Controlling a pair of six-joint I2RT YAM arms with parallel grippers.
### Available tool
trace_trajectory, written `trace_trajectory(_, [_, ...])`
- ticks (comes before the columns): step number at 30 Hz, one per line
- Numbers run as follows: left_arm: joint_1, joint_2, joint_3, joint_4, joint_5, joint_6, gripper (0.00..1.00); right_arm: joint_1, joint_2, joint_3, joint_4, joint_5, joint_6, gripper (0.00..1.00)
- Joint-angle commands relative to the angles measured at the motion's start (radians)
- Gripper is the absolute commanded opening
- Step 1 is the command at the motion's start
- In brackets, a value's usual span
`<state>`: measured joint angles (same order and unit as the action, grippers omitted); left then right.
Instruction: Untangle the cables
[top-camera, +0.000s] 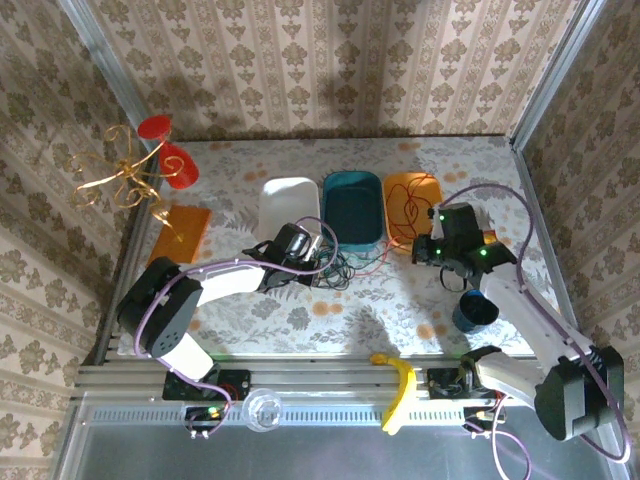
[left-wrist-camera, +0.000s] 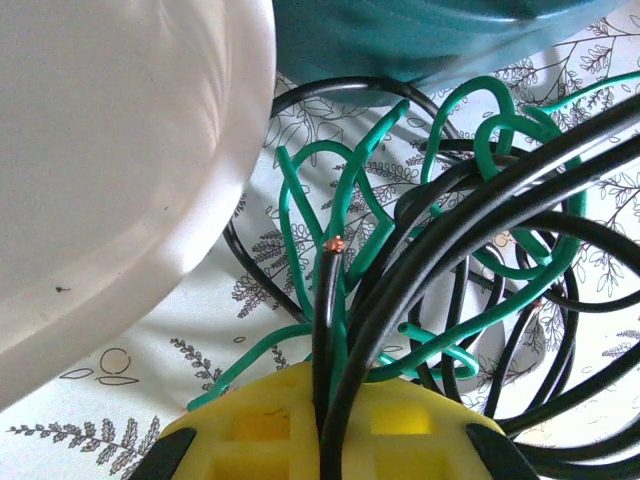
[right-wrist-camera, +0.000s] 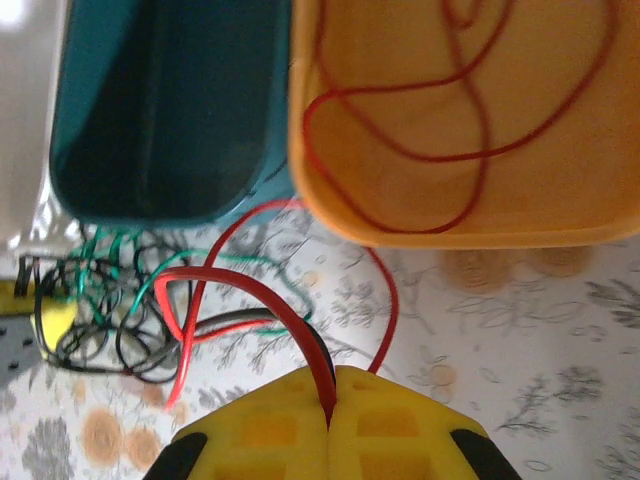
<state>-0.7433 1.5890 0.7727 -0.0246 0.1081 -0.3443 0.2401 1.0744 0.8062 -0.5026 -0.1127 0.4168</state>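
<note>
The red cable's loops still cross green cable, so my right gripper will pull away from the tangle (top-camera: 338, 264) and release the red cable over the tabletop near the blue cup.
The cables lie in a tangle (top-camera: 338, 264) on the table, in front of the teal tray (top-camera: 352, 205). My left gripper (left-wrist-camera: 330, 400) is shut on a bundle from this tangle. Black cable (left-wrist-camera: 470, 220) and green cable (left-wrist-camera: 350, 195) run out between its yellow fingers (left-wrist-camera: 250, 425). From the top, the left gripper (top-camera: 305, 248) sits at the tangle's left edge. My right gripper (right-wrist-camera: 330, 395) is shut on the red cable (right-wrist-camera: 250, 295), with a black strand beside it. It hangs to the right of the tangle (right-wrist-camera: 100, 310), as the top view of the right gripper (top-camera: 426, 250) shows. More red cable (right-wrist-camera: 400, 150) lies coiled in the orange tray (right-wrist-camera: 560, 225).
A white tray (top-camera: 288, 205), the teal one and the orange tray (top-camera: 412, 192) stand in a row behind the tangle. A dark blue cup (top-camera: 476, 310) stands near the right arm. A banana (top-camera: 398, 385) lies on the front rail. An orange board (top-camera: 180, 232) and a gold stand (top-camera: 125, 175) are at the far left.
</note>
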Motion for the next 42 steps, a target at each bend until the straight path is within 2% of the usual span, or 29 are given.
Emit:
trace_trajectory(1, [0.011, 0.022, -0.027, -0.015, -0.014, -0.009, 0.0, -0.042, -0.065, -0.005, -0.011, 0.1, 0.091, 0.0])
trace_trajectory(7, [0.01, 0.017, -0.045, 0.0, -0.019, -0.012, 0.0, -0.129, -0.207, -0.013, -0.017, 0.223, 0.162, 0.0])
trace_trajectory(11, [0.012, 0.016, -0.05, 0.003, -0.019, -0.01, 0.0, -0.19, -0.276, -0.011, -0.028, 0.263, 0.209, 0.0])
trace_trajectory(19, [0.012, 0.017, -0.062, 0.014, -0.019, -0.011, 0.0, -0.292, -0.292, -0.028, 0.005, 0.099, 0.199, 0.0])
trace_trajectory(25, [0.012, 0.012, -0.069, 0.016, -0.015, -0.009, 0.0, -0.303, -0.259, -0.068, -0.016, -0.04, 0.196, 0.0])
trace_trajectory(27, [0.012, 0.014, -0.067, 0.015, -0.01, -0.008, 0.0, -0.296, -0.28, -0.114, -0.028, -0.054, 0.222, 0.0])
trace_trajectory(30, [0.012, 0.02, -0.062, 0.009, -0.006, -0.007, 0.0, -0.289, -0.343, -0.187, -0.097, -0.002, 0.272, 0.0])
trace_trajectory(33, [0.012, 0.024, -0.061, 0.006, -0.002, -0.007, 0.0, -0.289, -0.385, -0.242, -0.122, 0.062, 0.305, 0.1])
trace_trajectory(35, [0.012, 0.026, -0.059, 0.005, 0.002, -0.007, 0.0, -0.29, -0.383, -0.271, -0.109, 0.072, 0.324, 0.25])
trace_trajectory(37, [0.012, 0.028, -0.055, -0.001, 0.005, -0.006, 0.0, -0.291, -0.364, -0.298, -0.08, 0.055, 0.334, 0.35])
trace_trajectory(42, [0.012, 0.029, -0.051, -0.009, 0.002, -0.003, 0.0, -0.291, -0.288, -0.319, -0.038, 0.019, 0.328, 0.41])
